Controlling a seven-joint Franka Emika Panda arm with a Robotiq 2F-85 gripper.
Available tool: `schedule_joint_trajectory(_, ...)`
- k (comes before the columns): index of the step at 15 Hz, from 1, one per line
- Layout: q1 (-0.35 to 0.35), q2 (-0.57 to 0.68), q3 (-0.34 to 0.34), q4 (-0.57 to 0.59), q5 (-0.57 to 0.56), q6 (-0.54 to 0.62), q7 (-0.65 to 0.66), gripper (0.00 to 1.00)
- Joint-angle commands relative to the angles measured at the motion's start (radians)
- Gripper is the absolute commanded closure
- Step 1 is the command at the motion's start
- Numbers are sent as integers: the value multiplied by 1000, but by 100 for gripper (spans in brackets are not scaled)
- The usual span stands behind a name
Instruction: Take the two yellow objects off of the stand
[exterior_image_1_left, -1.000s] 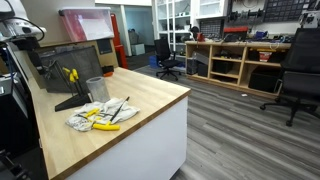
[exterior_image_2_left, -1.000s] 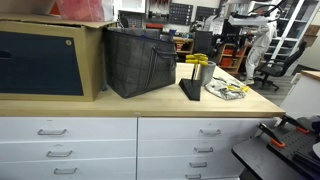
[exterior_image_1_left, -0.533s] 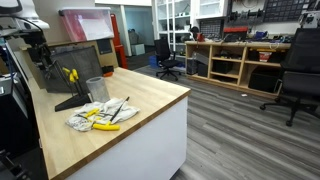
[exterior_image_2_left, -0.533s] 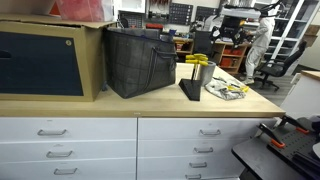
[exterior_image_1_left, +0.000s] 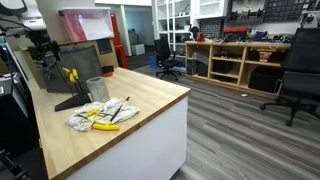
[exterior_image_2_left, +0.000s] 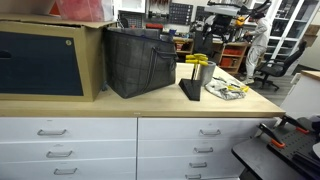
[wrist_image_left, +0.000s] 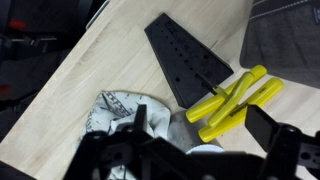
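Note:
My open gripper will next go down until its fingers are on both sides of the topmost yellow handle (exterior_image_2_left: 197, 58) (wrist_image_left: 229, 99), which crosses over the others, since it lies below my gripper on top of the stand.
The three yellow objects (wrist_image_left: 233, 100) hang on the stand (wrist_image_left: 185, 55), their yellow handles sticking out past its edge. In both exterior views their yellow handles sit well above the stand's wide base (exterior_image_1_left: 71, 74) (exterior_image_2_left: 194, 60). The dark stand (exterior_image_1_left: 68, 88) (exterior_image_2_left: 189, 89) stands upright on the wooden counter. My gripper (wrist_image_left: 205, 140) is open and empty, hovering above the handles, apart from them. In an exterior view it (exterior_image_1_left: 46, 58) hangs just left of and above the stand.
A grey metal cup (exterior_image_1_left: 97, 88) (exterior_image_2_left: 207, 76) stands beside the stand. A white cloth (exterior_image_1_left: 98, 116) (wrist_image_left: 112, 108) holds longer yellow-handled tools. A black bag (exterior_image_2_left: 140, 60) and a cardboard box (exterior_image_2_left: 50, 55) stand behind. The counter edge (exterior_image_1_left: 150, 120) is near.
The arm has moved up and toward the stand, bringing the open gripper closer to the yellow handles. Nothing on the counter has moved.

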Motion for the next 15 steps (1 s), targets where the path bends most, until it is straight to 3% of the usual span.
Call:
schedule_joint_trajectory(1, 19, 49, 2, 52, -57, 33, 182, 0)
schedule_joint_trajectory(7, 38, 88, -9, 73, -132, 29, 328, 0)
schedule_joint_trajectory(15, 36, 145, -26, 98, -94, 18, 335, 0)
